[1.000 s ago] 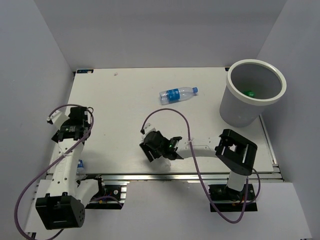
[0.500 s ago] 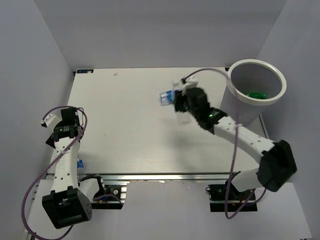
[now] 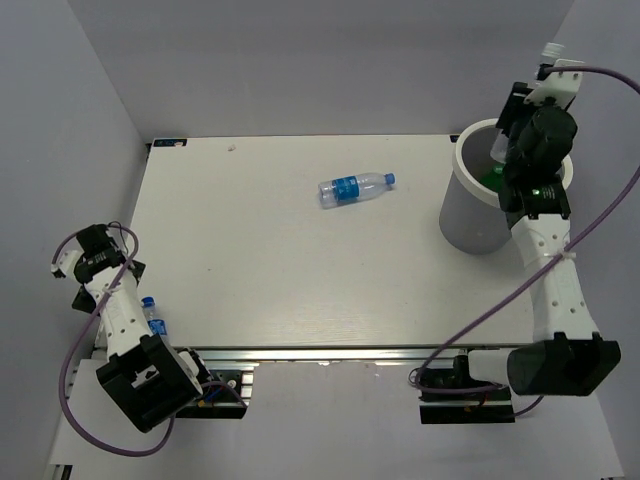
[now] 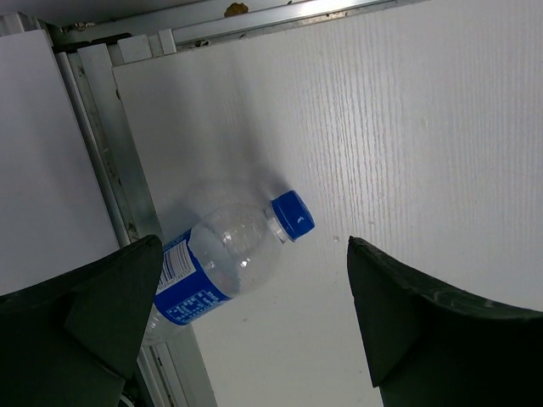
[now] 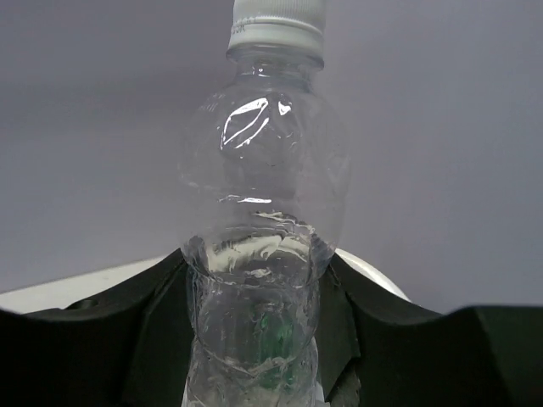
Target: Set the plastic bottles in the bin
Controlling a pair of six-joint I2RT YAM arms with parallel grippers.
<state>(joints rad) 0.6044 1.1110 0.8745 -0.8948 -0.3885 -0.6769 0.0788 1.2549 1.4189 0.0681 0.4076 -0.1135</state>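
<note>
My left gripper comes down toward the right in the top view next, onto the near bottle's clear shoulder, since that bottle lies below it and to that side.
My right gripper is shut on a plain clear bottle with a white cap and holds it above the grey-white bin. The bin's white rim shows behind the bottle. A green bottle lies inside the bin. A clear bottle with blue label and cap lies on the table's far middle. A second blue-label bottle lies at the table's front left edge. My left gripper is open just above it, and it also shows in the top view.
An aluminium rail runs along the table's front edge beside the near bottle. Grey walls stand on the left, back and right. The bin stands in the far right corner.
My right arm has swung from the table's near middle to above the bin with the clear bottle. My left arm has moved left and toward the front, to the front left edge.
</note>
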